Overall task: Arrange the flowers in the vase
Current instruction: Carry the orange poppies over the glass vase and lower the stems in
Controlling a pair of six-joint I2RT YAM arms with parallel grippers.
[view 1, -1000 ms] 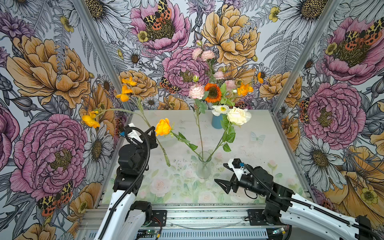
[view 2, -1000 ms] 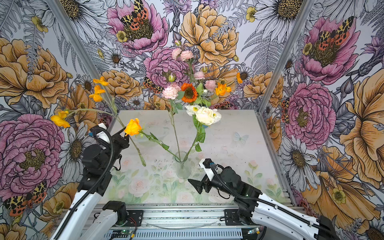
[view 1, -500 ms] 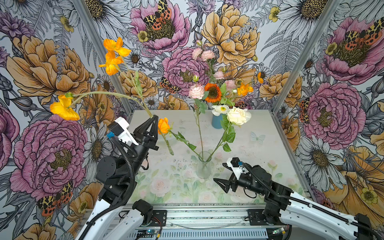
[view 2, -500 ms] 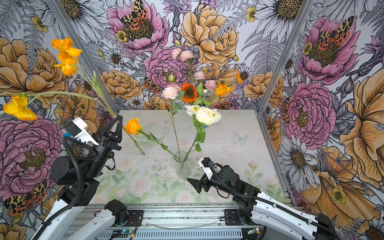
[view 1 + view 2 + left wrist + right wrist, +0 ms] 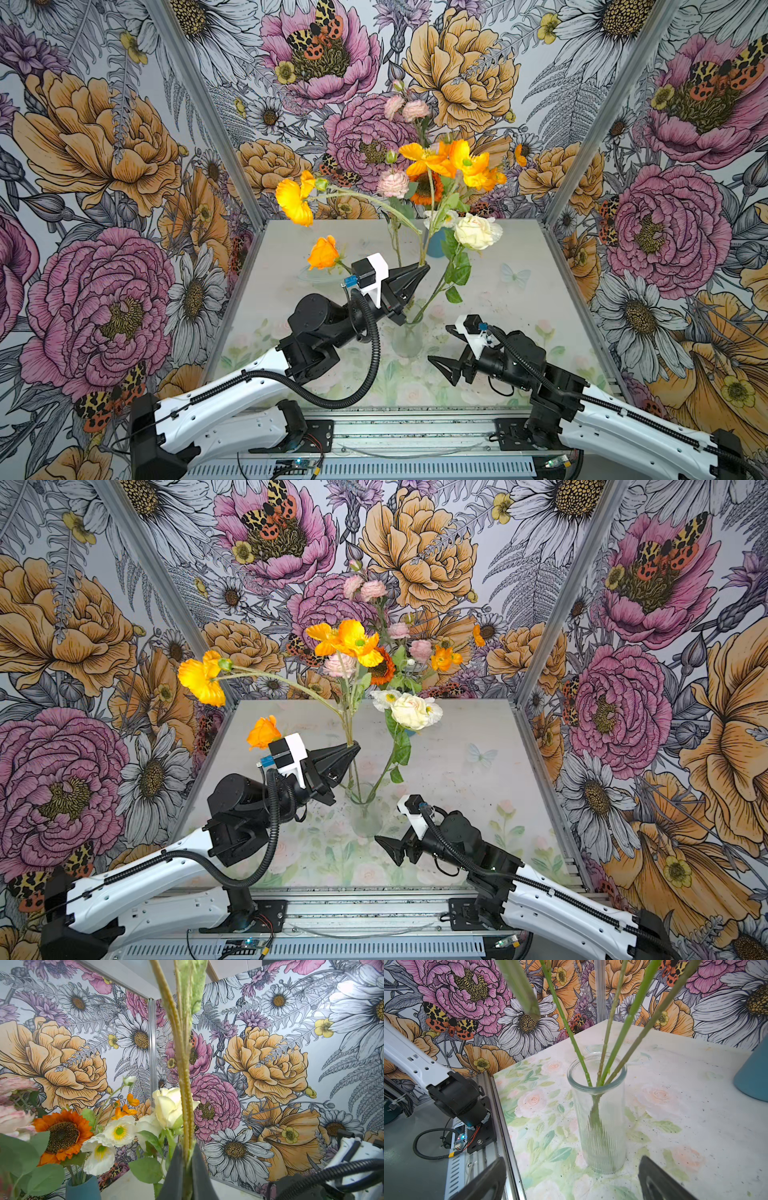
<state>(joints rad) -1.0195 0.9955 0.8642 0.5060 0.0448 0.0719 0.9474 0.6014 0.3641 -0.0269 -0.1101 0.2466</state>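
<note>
I need to lower the stem inside with my left gripper next and let it go, because the vase's opening [image 5: 365,793] is below and the cut end of the stem hangs above the vase's rim.
My left gripper [image 5: 420,269] [image 5: 354,747] [image 5: 187,1148] is shut on the green stem [image 5: 182,1076] of an orange poppy spray. It hovers just above the clear ribbed glass vase [image 5: 408,338] [image 5: 366,818] [image 5: 600,1118]. The spray's heads [image 5: 451,162] [image 5: 349,640] rise over the middle, and one yellow-orange head [image 5: 293,202] [image 5: 200,682] droops left. Its cut end [image 5: 529,1001] hangs above and beside the vase rim. Several stems stand in the vase, among them an orange rose [image 5: 324,252] and a cream rose [image 5: 476,230] [image 5: 169,1105]. My right gripper [image 5: 448,350] [image 5: 394,828] [image 5: 571,1186] is open and empty, low beside the vase.
A blue vase [image 5: 437,246] [image 5: 83,1188] [image 5: 752,1076] at the back holds a sunflower [image 5: 62,1136], white poppies [image 5: 119,1129] and pink flowers [image 5: 392,184]. Flower-papered walls close in the back and both sides. The metal rail [image 5: 415,432] runs along the front edge.
The left arm has swung the orange poppy spray from the left wall to the middle, over the glass vase, still gripping it. The right arm has stayed put.
</note>
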